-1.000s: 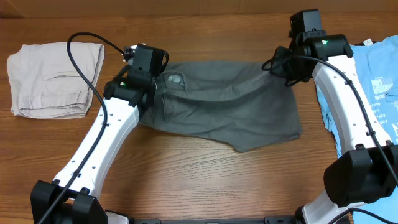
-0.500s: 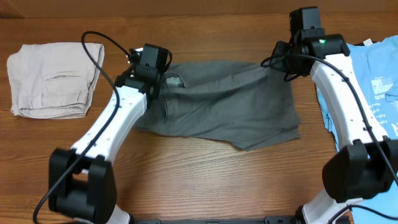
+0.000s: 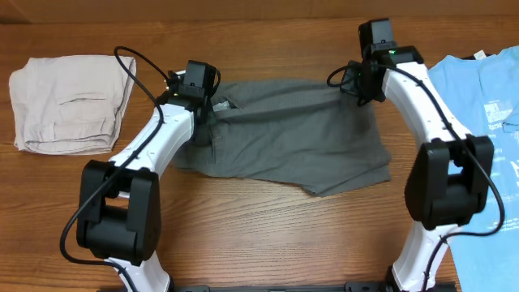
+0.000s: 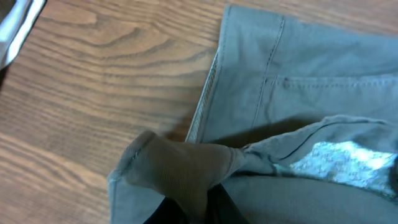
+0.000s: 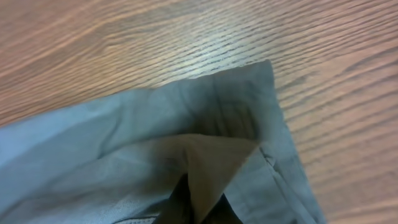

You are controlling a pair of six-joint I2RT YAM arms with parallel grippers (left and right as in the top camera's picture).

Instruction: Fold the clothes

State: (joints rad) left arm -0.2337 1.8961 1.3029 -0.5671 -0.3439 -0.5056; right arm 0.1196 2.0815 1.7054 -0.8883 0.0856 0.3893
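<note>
The rumpled fold rises taut in my left gripper next, then goes outward and down for release, since the lower layer's far corner (image 3: 222, 84) (image 4: 240, 16) lies outward.
The clothes (image 3: 292, 138), dark-grey shorts, lie rumpled across the middle of the table. My left gripper (image 3: 201, 105) sits at their back left corner. In the left wrist view it (image 4: 202, 214) is shut on a bunched fold of the waistband (image 4: 180, 168), with a seam and a pale lining patch (image 4: 336, 162) beside it. At the back right corner my right gripper (image 3: 365, 85) is shut on the cloth. In the right wrist view it (image 5: 199, 214) pinches a raised peak of cloth (image 5: 214, 155) near the hem corner.
A pale beige folded garment (image 3: 69, 101) lies at the far left. A light-blue T-shirt with white print (image 3: 486, 105) lies along the right side under the right arm. Bare wooden table (image 3: 268, 235) shows in front of the shorts.
Both arms have come down closer to the table, holding the shorts' back corners. The right gripper has also shifted a little to the left. The front hem has stayed put.
</note>
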